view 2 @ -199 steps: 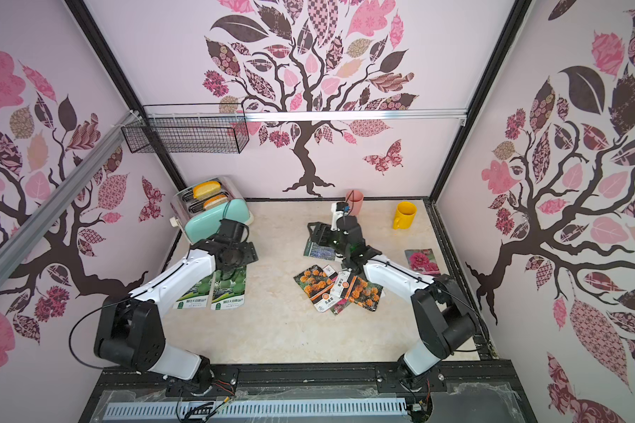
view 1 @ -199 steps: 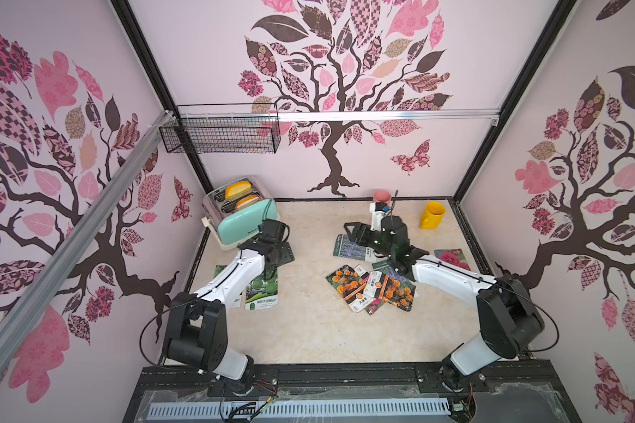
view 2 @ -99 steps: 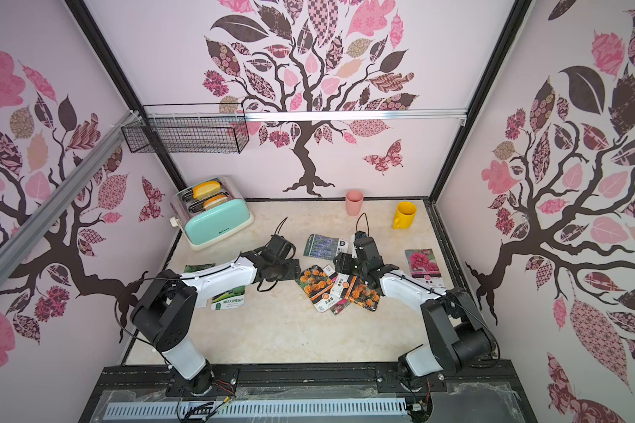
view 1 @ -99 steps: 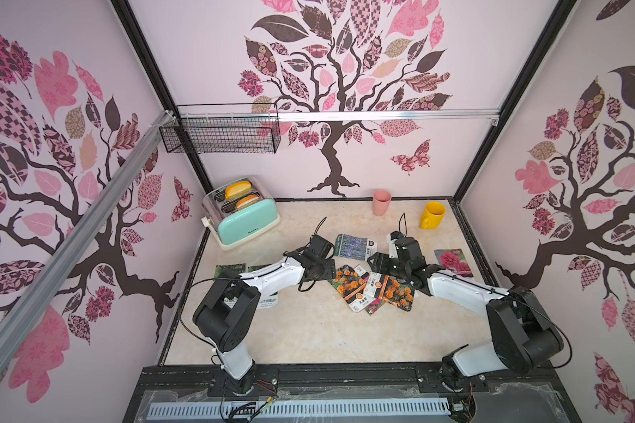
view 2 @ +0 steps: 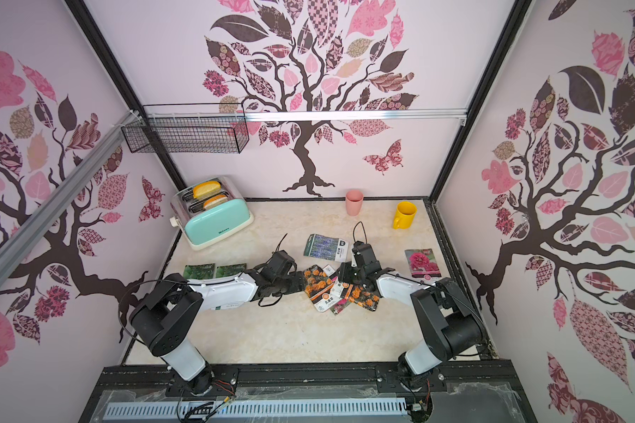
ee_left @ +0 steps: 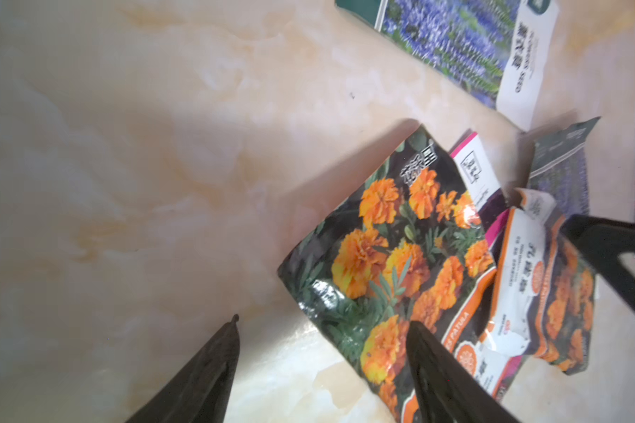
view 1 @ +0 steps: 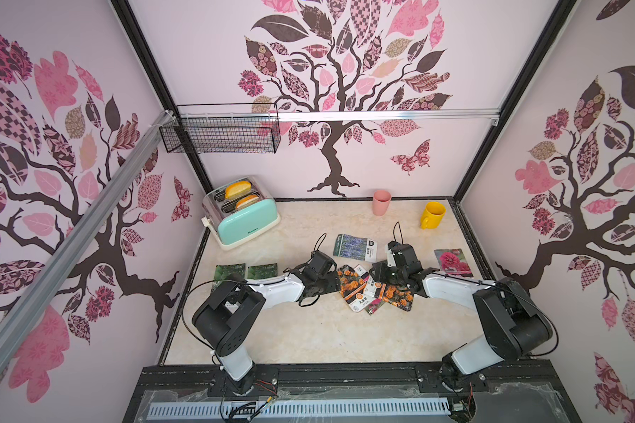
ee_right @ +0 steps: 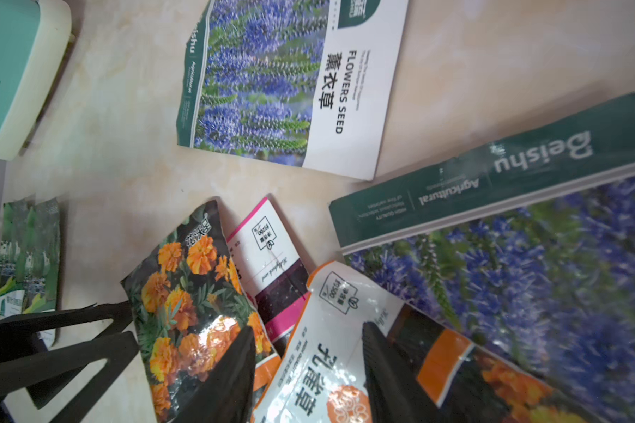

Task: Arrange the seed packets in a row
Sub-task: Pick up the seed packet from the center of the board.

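Observation:
I will move my left gripper toward the first marigold packet next and close on its long edge by the bare tabletop, because that edge runs between the open fingers.
Overlapping seed packets lie mid-table: a marigold packet, a second marigold packet and a magenta-edged one under them. My left gripper is open, low at the first marigold packet, one finger over its edge. My right gripper is open, astride the white label of the second marigold packet. A lavender packet lies beside it. Apart lie another lavender packet, two gourd packets and a magenta flower packet.
A mint toaster with bread stands at the back left. A pink cup and a yellow mug stand by the back wall. A wire basket hangs on the wall above the toaster.
The left arm swung right from the gourd packets to the marigold pile. The right gripper came forward and down onto the pile, and its jaws narrowed.

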You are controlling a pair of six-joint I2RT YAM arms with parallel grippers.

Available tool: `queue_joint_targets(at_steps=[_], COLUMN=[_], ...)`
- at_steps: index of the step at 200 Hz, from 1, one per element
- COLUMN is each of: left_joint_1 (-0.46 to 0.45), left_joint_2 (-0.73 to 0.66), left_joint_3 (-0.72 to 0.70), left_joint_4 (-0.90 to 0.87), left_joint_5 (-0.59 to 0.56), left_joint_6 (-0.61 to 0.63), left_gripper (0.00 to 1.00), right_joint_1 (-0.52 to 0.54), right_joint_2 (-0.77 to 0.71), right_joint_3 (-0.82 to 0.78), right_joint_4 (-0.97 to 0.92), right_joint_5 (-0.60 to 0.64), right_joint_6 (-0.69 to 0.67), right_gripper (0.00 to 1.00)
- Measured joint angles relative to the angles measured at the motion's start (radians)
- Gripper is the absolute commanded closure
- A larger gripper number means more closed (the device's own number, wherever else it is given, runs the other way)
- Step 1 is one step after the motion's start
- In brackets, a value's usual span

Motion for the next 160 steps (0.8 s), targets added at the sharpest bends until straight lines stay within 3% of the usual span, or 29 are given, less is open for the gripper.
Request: queue_joint_targets(at_steps=[31, 49, 62, 81, 88, 125, 160], left_joint_1=[-0.008, -0.018, -0.024, -0.027, -0.027, -0.019, 0.091], left_joint_2=[0.001, 0.013, 0.032, 0.062, 0.069, 0.061, -0.047], left_joint_3=[-0.049, -0.060, -0.060, -0.057, -0.053, 0.025, 0.029], left_joint_4=[0.135, 0.186, 0.226, 0.254, 0.252, 0.182, 0.116], left_joint_5=[0.028, 0.040, 0.045, 0.055, 0.055, 0.047, 0.090], left_joint_6=[-0.077, -0.113, -0.134, -0.158, -0.161, -0.131, -0.052], left_gripper=[0.30, 0.38, 0.54, 0.91, 1.00, 1.00, 1.00], right_joint_1=[0.000, 0.000, 0.000, 0.000, 0.000, 0.000, 0.000], right_joint_2=[0.021, 0.023, 0.023, 0.023, 0.023, -0.004, -0.078], right_joint_3=[-0.037, -0.041, -0.041, -0.041, -0.042, -0.050, -0.050], right_joint_4=[0.029, 0.044, 0.047, 0.048, 0.048, 0.044, -0.008], right_joint_5=[-0.011, -0.014, -0.017, -0.017, -0.017, -0.014, 0.011], right_joint_6=[0.008, 0.012, 0.016, 0.019, 0.020, 0.018, -0.016], right_gripper=[0.53, 0.54, 0.55, 0.55, 0.55, 0.52, 0.35])
